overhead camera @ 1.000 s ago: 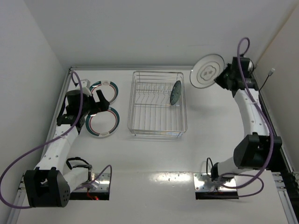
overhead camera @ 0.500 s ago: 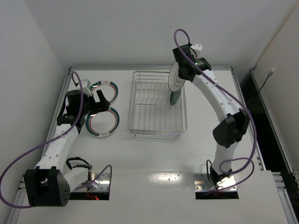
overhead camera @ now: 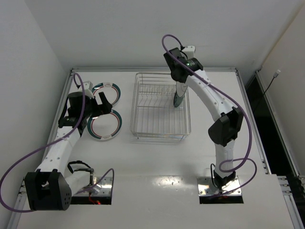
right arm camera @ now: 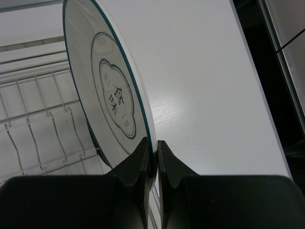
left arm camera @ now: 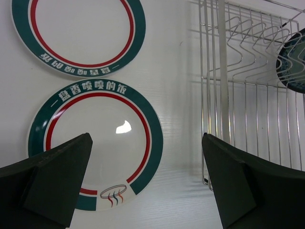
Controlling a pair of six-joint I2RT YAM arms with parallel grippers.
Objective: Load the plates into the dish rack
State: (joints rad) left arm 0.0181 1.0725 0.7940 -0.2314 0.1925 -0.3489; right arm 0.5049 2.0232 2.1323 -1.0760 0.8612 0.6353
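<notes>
My right gripper needs to move down next and over toward the middle of the rack, to set the white plate in the rack's wires (right arm camera: 38,124) beside the teal plate. The teal plate already fills the end of the rack.
The silver wire dish rack (overhead camera: 135,107) stands mid-table. The small dark teal plate (overhead camera: 179,98) stands upright in its right end. My right gripper (overhead camera: 179,75) is shut on the rim of the large white plate with the grey centre mark (right arm camera: 109,95). It holds this plate on edge over the rack's right part, above the prongs (right arm camera: 38,124). Two teal-rimmed plates (overhead camera: 107,89) (overhead camera: 106,126) lie flat left of the rack. My left gripper (overhead camera: 102,102) is open and empty above them, and its view shows both plates (left arm camera: 78,33) (left arm camera: 95,143).
The rack's left wall (left arm camera: 219,71) stands just right of the two flat plates. White walls close in the table at the back and left. A black gap runs along the table's right edge (overhead camera: 252,95).
My right arm has swung from the back right corner leftward to over the rack, carrying the large white plate and turning it on edge. The left arm has not moved.
</notes>
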